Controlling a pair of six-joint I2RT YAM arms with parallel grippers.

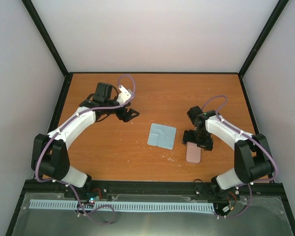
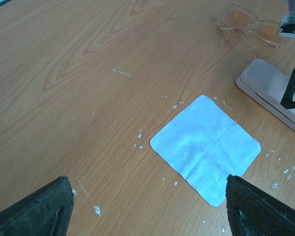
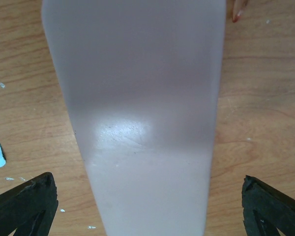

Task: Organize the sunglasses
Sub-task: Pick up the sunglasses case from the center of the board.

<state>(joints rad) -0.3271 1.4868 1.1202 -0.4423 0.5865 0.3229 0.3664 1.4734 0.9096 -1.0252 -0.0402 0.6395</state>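
The pink case lies below, between my right gripper's open fingers, so I need to lower them beside both its long edges.
The sunglasses point(image 2: 250, 27), thin translucent orange frame and lenses, lie on the wood beyond the pink case point(image 2: 275, 98); they are too faint to place in the top view. One orange temple tip point(image 3: 236, 12) shows beside the case's right edge. The case point(image 1: 193, 153) lies closed, flat on the table. My right gripper point(image 1: 196, 142) hovers over the case's far end, open, its fingers wide on either side of the case point(image 3: 142, 123) and not touching it. My left gripper point(image 1: 130, 114) is open and empty at the back left, above bare wood point(image 2: 147, 196).
A light blue square cloth point(image 1: 162, 135) lies flat between the arms, left of the case; it also shows in the left wrist view point(image 2: 206, 147). Small white flecks dot the wooden table point(image 1: 113, 152). Black frame posts and white walls bound it.
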